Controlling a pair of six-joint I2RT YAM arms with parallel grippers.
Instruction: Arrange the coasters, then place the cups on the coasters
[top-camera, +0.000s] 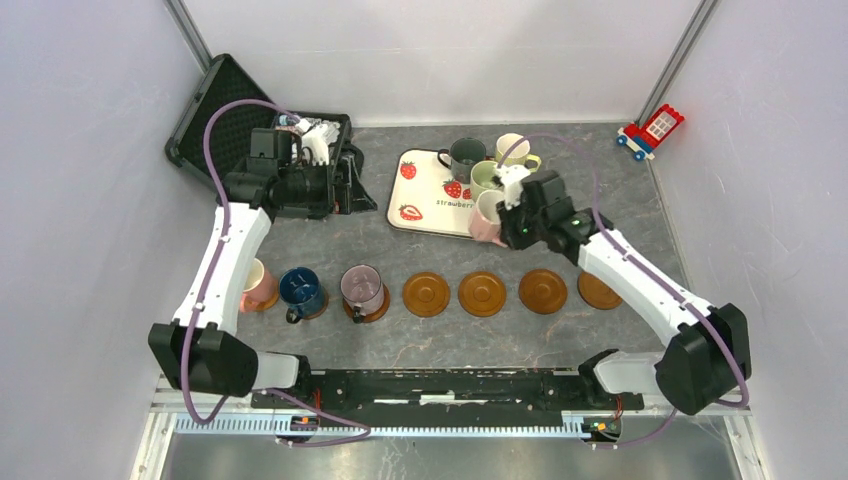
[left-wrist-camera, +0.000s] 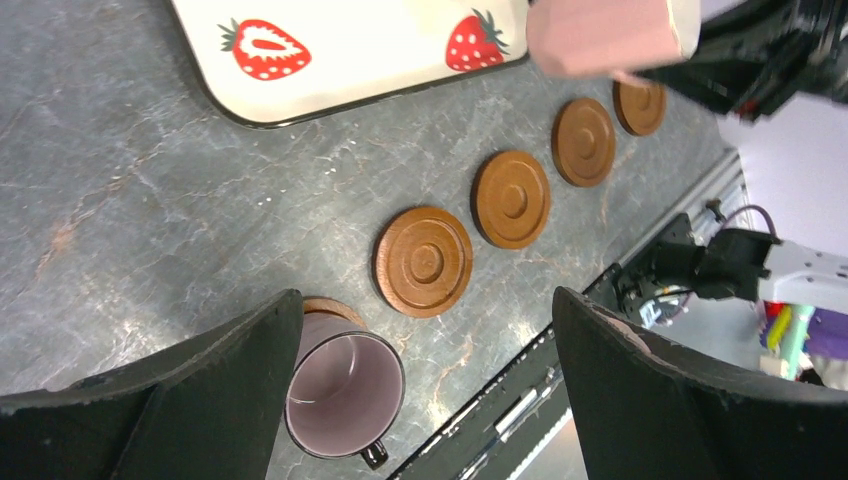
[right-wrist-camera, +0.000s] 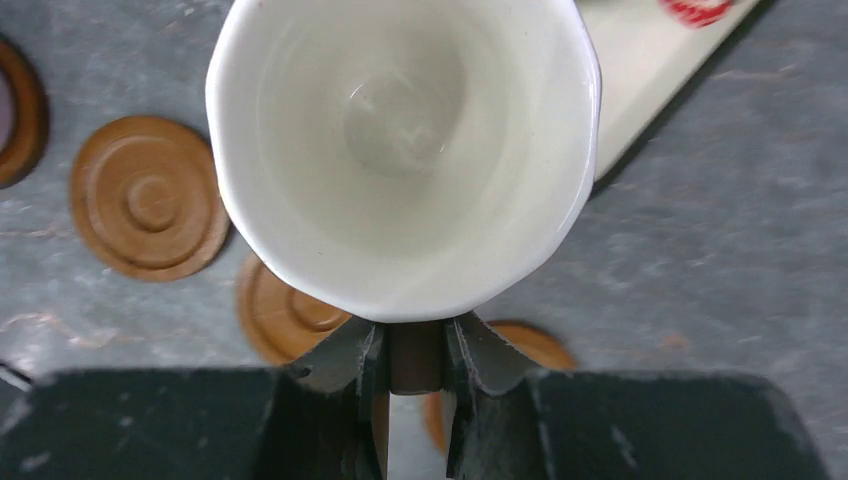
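My right gripper moves back, to the left in the top view, and down over the coaster next to release, since the coaster beside the mauve cup (right-wrist-camera: 150, 198) is bare.
Three cups stand on coasters at the left of the row: pink (top-camera: 258, 285), navy (top-camera: 300, 290) and mauve (top-camera: 362, 288) (left-wrist-camera: 345, 395). To their right lie several bare brown coasters (top-camera: 482, 294) (left-wrist-camera: 424, 262) (right-wrist-camera: 150, 197). My right gripper (top-camera: 500, 215) (right-wrist-camera: 415, 345) is shut on the handle of a pale cup (top-camera: 488, 220) (left-wrist-camera: 610, 35) (right-wrist-camera: 400, 150), pinkish outside and white inside, held above the tray's near edge. The strawberry tray (top-camera: 425, 200) carries a dark grey cup (top-camera: 465, 155), a light green one (top-camera: 485, 178) and a yellowish one (top-camera: 515, 150). My left gripper (top-camera: 340, 188) (left-wrist-camera: 425, 300) hangs open and empty, high over the table.
An open black case (top-camera: 215, 110) lies at the back left, under and behind the left wrist. A red and blue toy (top-camera: 650, 130) sits in the back right corner. White walls close three sides, and the black base rail (top-camera: 450, 385) runs along the near edge.
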